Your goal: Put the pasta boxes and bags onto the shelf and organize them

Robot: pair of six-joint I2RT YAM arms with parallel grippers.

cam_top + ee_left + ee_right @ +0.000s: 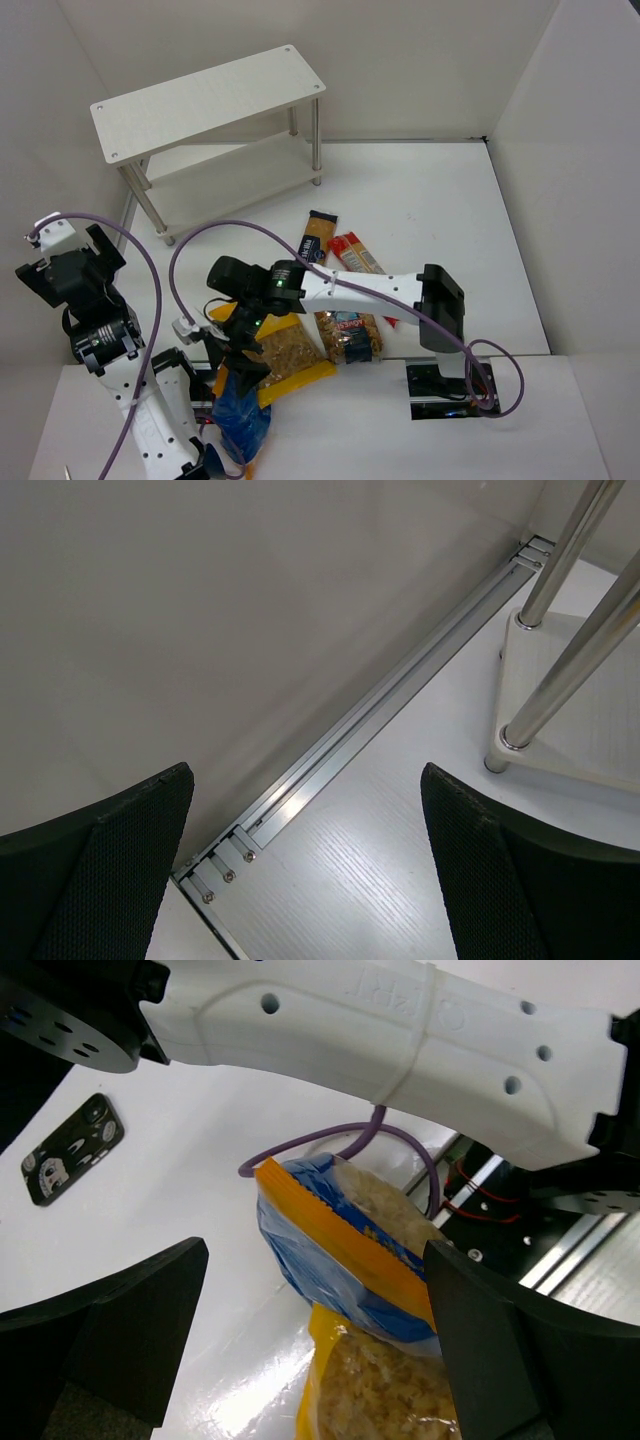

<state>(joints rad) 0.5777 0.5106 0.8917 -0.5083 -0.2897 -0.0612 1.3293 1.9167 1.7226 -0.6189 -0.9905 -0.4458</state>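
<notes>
I will next move my right gripper down a little onto the blue bag's orange end seam, close beside the white link, because the seam shows between the gripper's spread fingers.
The white two-tier shelf [210,100] stands at the back left; its silver legs and lower tier [580,710] show in the left wrist view. The blue bag with orange ends [243,410] lies near the left arm's base, overlapping the yellow windowed bag [285,350]. My right gripper [240,345] is open just above them; in its wrist view the blue bag [340,1250] and yellow bag [390,1390] lie between the spread jaws [315,1340]. The clear blue-labelled bag [350,335], navy-tan box [317,238] and red pack [357,255] lie mid-table. My left gripper [60,265] is open and empty [305,870].
The left arm's white link [400,1030] and purple cable [310,1145] cross close above the blue bag. An aluminium rail [380,710] runs along the left wall's foot. White walls enclose the table on three sides. A small black phone [75,1150] lies on the table.
</notes>
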